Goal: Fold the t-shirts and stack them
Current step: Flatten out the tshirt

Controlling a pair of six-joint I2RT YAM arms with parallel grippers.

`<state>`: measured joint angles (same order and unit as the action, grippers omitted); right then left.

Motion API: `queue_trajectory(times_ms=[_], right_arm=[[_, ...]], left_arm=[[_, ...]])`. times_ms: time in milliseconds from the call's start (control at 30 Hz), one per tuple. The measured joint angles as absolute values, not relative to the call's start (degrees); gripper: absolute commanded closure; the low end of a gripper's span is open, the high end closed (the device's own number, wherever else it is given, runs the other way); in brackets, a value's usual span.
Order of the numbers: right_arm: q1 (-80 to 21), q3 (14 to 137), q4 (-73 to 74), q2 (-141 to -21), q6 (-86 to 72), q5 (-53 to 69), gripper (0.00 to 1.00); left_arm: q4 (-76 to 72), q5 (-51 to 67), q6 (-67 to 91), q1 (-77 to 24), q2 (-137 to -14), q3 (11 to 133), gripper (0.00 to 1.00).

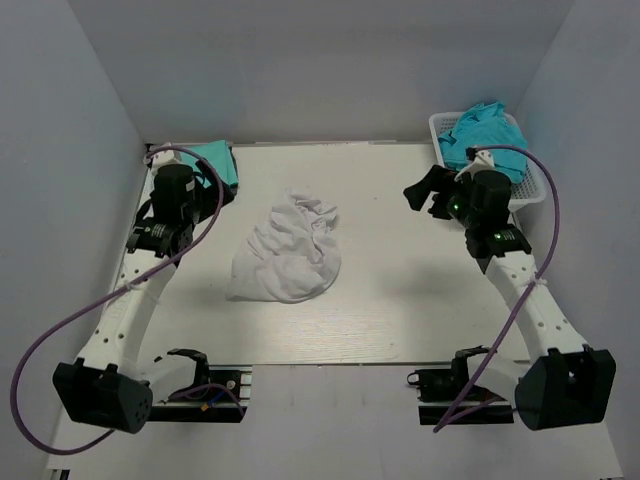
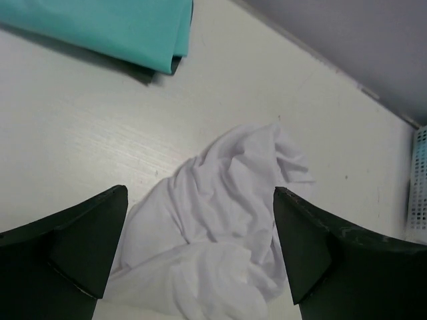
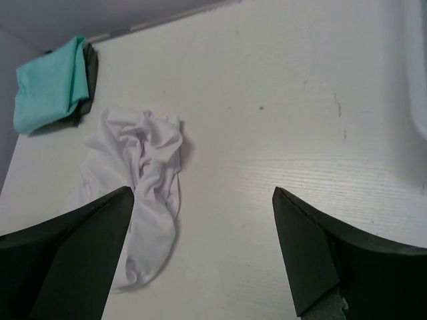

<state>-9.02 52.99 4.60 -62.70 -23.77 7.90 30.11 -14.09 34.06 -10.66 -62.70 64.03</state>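
I need to bring my left gripper back and down next, onto the white shirt's near corner [image 1: 234,294] [image 2: 109,291], away from the basket. That corner sticks out onto bare tabletop.
A plain white t-shirt [image 1: 290,250] lies crumpled in the middle of the table; it also shows in the left wrist view [image 2: 233,167] and the right wrist view [image 3: 143,167]. A folded teal t-shirt [image 1: 215,160] lies at the back left corner, seen too in the left wrist view [image 2: 120,27] and the right wrist view [image 3: 50,83]. More teal t-shirts [image 1: 485,135] are heaped in the basket. My left gripper [image 1: 170,215] [image 2: 200,190] is open and empty, above the table left of the white shirt. My right gripper [image 1: 425,195] [image 3: 202,190] is open and empty, raised to the shirt's right.
A white lattice basket [image 1: 437,125] stands at the back right corner; its edge shows in the left wrist view [image 2: 419,187]. Grey walls enclose the table at the left, back and right. A dark layer [image 3: 91,67] lies under the folded teal shirt.
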Motion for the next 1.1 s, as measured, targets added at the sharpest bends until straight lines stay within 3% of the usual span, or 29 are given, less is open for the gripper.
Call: queue_trajectory(times_ms=[300,733,1100], right_arm=[[-11.3,62.9,12.8,-78.1,-13.9,18.7,0.1],[-28.3,90.0,18.3,-106.4,0.1,10.3,0.1],[-34.6,111.8,20.9,-131.2,5.8,1.7,0.1]], left_arm=[[41.5,-10.0,40.7,-10.8,-68.3,60.9,0.0],[47.0,-6.7,45.1,-10.7,-71.0,43.9,0.0],[38.0,-0.2,45.5,-10.7,-74.6,37.1,0.11]])
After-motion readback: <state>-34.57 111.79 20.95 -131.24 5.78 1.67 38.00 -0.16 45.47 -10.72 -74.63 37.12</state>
